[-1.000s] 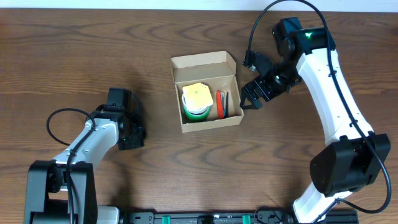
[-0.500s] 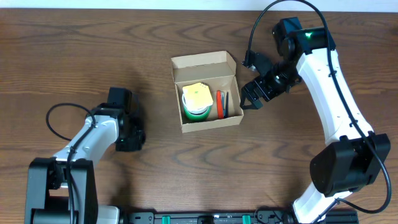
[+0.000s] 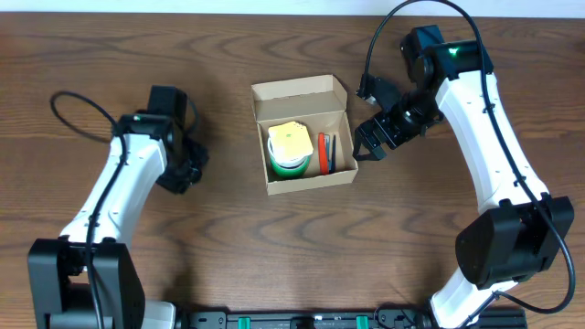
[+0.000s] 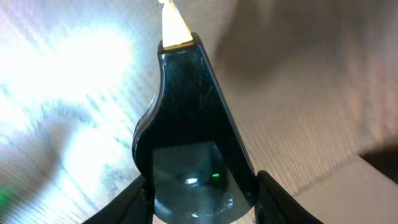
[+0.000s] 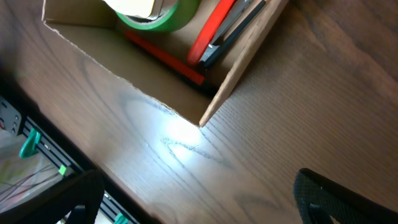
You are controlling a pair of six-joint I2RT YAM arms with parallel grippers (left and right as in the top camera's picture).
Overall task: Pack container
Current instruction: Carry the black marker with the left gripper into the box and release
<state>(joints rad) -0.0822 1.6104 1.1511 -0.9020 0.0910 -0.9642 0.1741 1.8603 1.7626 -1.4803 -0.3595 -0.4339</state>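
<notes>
My left gripper moves to the right in the overhead view next, over the red and black tool, to release, since the tape roll fills the container's other side.
The container is a small tan cardboard box at the table's middle, with its flap lid open at the back. In it lie a green tape roll with a yellow pad on top, and a red and black tool along the right wall. The box also shows in the right wrist view. My right gripper is open and empty just right of the box. My left gripper is left of the box, shut on a glossy black object with a tan tip.
The dark wooden table extends all round the box. A black rail runs along the front edge. The left arm's cable loops over the table's left part.
My left arm has swung away from the front toward the back of the table, carrying its gripper along. The right arm and the box have not moved.
</notes>
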